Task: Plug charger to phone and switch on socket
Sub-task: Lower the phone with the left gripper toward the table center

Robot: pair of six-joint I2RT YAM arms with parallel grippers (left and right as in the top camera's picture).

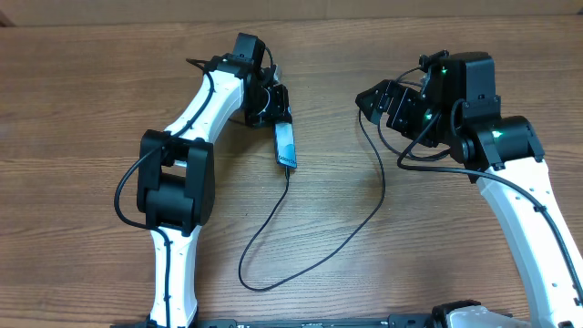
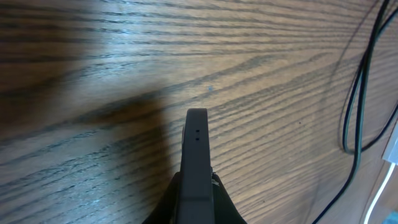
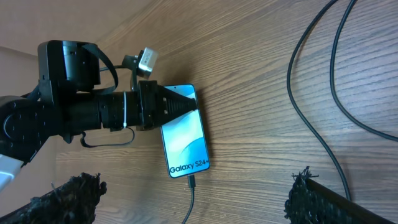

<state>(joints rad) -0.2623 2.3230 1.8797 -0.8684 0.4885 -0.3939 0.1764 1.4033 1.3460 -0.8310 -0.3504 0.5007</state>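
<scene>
Next, my left gripper lowers until the phone (image 1: 286, 146) meets the clear, shaded wood of the tabletop below the gripper, and releases the phone's top end.
The phone (image 1: 286, 146) has a lit cyan-blue screen with black text. My left gripper (image 1: 270, 107) is shut on its top end. In the left wrist view only the phone's dark edge (image 2: 197, 155) shows between the fingers. In the right wrist view the screen (image 3: 185, 140) faces the camera, and the charger's connector tip (image 3: 191, 183) sits in the phone's bottom end. The black charger cable (image 1: 273, 284) loops across the table toward the right arm. My right gripper (image 1: 375, 102) is open and empty, right of the phone. The socket is out of view.
The charger cable runs in two strands at the right of the right wrist view (image 3: 311, 124) and the left wrist view (image 2: 357, 93). A white edge (image 2: 392, 152) shows at the right border of the left wrist view; I cannot tell what it is.
</scene>
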